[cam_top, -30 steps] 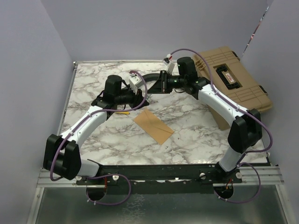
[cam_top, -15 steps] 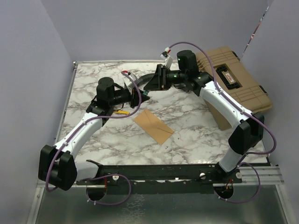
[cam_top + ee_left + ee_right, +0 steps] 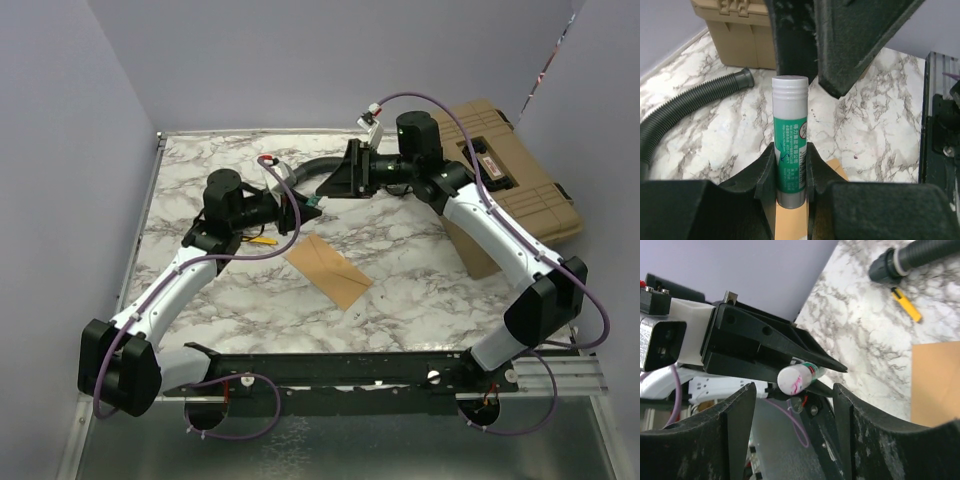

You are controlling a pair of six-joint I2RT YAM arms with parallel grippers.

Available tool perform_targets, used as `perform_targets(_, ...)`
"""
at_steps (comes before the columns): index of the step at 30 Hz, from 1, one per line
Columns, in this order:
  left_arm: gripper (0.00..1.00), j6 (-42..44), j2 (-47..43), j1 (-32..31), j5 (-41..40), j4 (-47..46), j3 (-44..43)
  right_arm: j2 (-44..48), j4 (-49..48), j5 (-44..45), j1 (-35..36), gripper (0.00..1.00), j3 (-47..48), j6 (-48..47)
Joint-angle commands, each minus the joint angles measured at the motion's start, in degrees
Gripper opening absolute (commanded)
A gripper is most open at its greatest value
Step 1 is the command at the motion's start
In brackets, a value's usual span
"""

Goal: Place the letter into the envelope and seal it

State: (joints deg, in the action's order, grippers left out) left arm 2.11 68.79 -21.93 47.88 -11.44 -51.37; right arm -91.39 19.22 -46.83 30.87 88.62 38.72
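Note:
The glue stick (image 3: 789, 130) should go down next onto the bare marble between the envelope's far corner and the black hose. My left gripper needs to tilt downward and lower it there.
The brown envelope (image 3: 330, 268) lies flat at the middle of the marble table, also showing as a tan patch (image 3: 935, 382) in the right wrist view and under the left jaws (image 3: 789, 222). The letter is out of view. My left gripper (image 3: 305, 208) (image 3: 790, 150) is shut on a green-labelled glue stick (image 3: 789, 130) that points toward the right arm. Its whitish end with pink marks (image 3: 795, 377) faces my right gripper (image 3: 335, 180) (image 3: 794, 390). That gripper is open, its fingers spread to either side of the stick's end without touching it.
A black corrugated hose (image 3: 310, 168) (image 3: 690, 105) curves across the far part of the table. A tan hard case (image 3: 510, 170) (image 3: 735, 30) sits at the back right. A small yellow tool (image 3: 262, 240) (image 3: 906, 305) lies left of the envelope.
My right gripper has opened and drawn back to the right, away from the glue stick. The left arm has shifted slightly left, still holding the stick. The envelope has not moved.

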Motion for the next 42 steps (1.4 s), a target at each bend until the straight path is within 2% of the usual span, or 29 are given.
perform_targets(1, 0.00, -8.0, 1.4, -0.2, -8.9, 4.2, -0.8, 4.5, 4.0, 13.6, -0.6, 0.66, -1.5, -2.1)
perform_targets(5, 0.00, -17.5, 5.1, -0.3, -13.0, 5.5, 1.1, 8.1, 6.0, 23.5, -0.6, 0.66, -3.8, -3.2)
perform_targets(11, 0.00, -18.9, 13.5, -0.4, -29.5, 7.4, 0.9, 11.3, 11.3, 36.2, -0.6, 0.66, -8.0, -7.3)
perform_targets(15, 0.00, -17.7, 21.8, -0.4, -35.6, 9.8, -3.0, 12.1, 12.0, 36.7, -0.7, 0.65, -11.0, -7.7)
perform_targets(22, 0.06, -17.0, 32.6, -0.6, -42.4, 10.4, -8.6, 12.5, 14.3, 40.6, -0.6, 0.65, -12.7, -9.7)
perform_targets(27, 0.14, -19.2, 36.8, -2.0, -49.7, 10.7, -10.9, 13.8, 15.9, 44.6, -0.7, 0.65, -12.8, -11.7)
perform_targets(31, 0.30, -19.0, 39.0, -3.8, -53.7, 10.7, -11.4, 14.9, 16.0, 45.4, -0.7, 0.65, -13.8, -13.3)
perform_targets(35, 0.37, -18.9, 40.6, -4.5, -56.6, 11.0, -12.4, 15.7, 17.5, 46.5, -0.7, 0.65, -13.6, -15.1)
perform_targets(42, 0.52, -19.9, 40.4, -5.3, -61.4, 16.4, -16.8, 17.2, 18.4, 42.0, -0.7, 0.65, -13.7, -14.6)
